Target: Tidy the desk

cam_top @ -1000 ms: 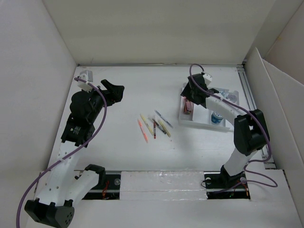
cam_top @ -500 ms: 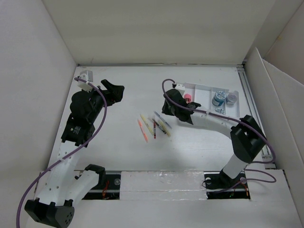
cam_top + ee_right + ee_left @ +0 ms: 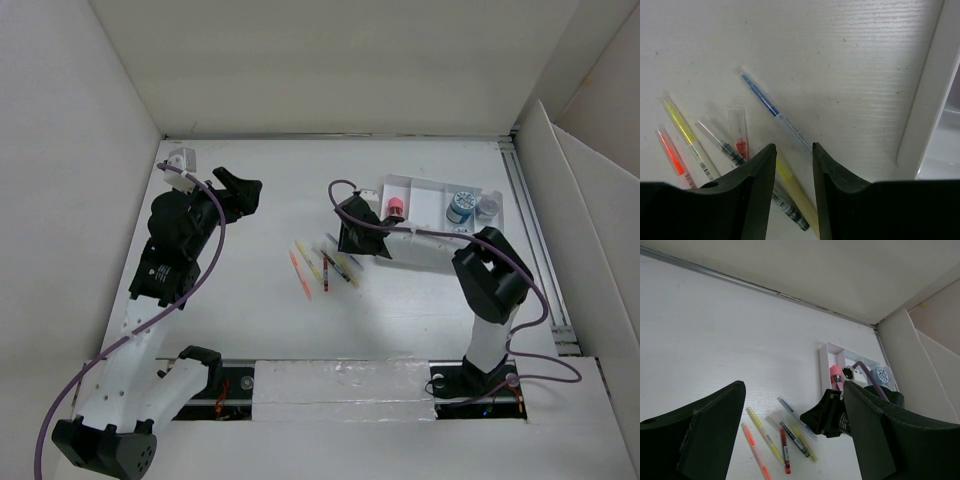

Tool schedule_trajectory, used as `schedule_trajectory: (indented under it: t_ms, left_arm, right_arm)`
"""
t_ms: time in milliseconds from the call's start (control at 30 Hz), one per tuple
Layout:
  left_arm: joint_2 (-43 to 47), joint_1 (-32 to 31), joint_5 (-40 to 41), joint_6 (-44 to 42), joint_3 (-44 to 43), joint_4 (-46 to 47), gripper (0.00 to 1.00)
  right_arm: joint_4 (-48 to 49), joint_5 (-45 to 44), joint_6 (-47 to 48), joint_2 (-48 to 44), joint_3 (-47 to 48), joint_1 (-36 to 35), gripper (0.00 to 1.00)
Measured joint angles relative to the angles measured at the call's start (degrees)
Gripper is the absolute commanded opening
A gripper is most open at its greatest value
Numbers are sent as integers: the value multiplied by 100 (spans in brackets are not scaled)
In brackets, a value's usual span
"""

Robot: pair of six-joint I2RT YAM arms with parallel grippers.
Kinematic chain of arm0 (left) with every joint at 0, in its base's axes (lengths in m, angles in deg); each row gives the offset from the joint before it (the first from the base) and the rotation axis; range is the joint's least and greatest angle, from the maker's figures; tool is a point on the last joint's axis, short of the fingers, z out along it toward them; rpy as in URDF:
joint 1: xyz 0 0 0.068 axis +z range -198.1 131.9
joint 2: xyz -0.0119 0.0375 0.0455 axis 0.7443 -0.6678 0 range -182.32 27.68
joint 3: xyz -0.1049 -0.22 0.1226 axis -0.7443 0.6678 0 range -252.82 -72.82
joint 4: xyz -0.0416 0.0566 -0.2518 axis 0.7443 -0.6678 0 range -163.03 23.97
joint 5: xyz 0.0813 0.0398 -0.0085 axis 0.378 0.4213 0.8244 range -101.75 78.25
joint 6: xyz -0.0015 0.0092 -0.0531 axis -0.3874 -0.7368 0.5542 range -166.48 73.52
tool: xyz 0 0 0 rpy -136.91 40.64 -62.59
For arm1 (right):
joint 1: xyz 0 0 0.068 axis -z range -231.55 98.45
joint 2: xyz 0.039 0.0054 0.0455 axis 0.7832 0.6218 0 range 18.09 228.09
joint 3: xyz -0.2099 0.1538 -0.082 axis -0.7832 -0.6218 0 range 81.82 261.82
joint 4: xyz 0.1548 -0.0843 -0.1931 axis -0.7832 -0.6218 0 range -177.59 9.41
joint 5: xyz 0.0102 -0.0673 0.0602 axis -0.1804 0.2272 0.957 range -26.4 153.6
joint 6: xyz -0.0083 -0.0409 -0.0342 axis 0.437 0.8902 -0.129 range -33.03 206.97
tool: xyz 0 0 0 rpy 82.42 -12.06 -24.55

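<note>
The blue pen is below my right gripper's open fingers, and the pen's labelled part [image 3: 792, 130] is clear of the other pens. My right gripper should lower there and close.
The desk [image 3: 250, 320] is a white tabletop inside white walls. Several pens [image 3: 322, 265] lie loose near its middle: an orange one [image 3: 671, 155], a yellow highlighter [image 3: 682, 127], a red one [image 3: 741, 147], a blue one [image 3: 771, 110] and a pale yellow one [image 3: 790, 185]. My right gripper [image 3: 347, 243] is open and low over them, its jaws [image 3: 794, 150] reaching for the blue pen, nothing held. My left gripper [image 3: 243, 190] is wide open and empty at the far left, well above the desk; its wrist view shows the pens [image 3: 782, 432] and the right gripper [image 3: 827, 415].
A white compartment tray [image 3: 432, 184] stands at the back right, holding a pink item [image 3: 394, 207] and two blue round containers [image 3: 460, 207]. Its rim [image 3: 925, 110] is just right of my right gripper. A metal rail [image 3: 535, 240] runs along the desk's right edge.
My right gripper has swung left from over the tray and come down over the loose pens. The left arm has not moved.
</note>
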Motion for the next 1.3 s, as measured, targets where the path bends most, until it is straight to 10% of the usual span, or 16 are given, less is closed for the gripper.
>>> schedule_trajectory:
  t_ms: [400,633,1300]
  left_arm:
    - [0,0,11,-2,0,0,75]
    - [0,0,11,-2,0,0,75]
    - [0,0,9,0,0,0,75]
  right_arm:
    - [-188,-153,-92,466,271,2,34]
    - [-267,-240,-223,527,372,13,4]
    - [94,-435,-409,-811,-166,470,0]
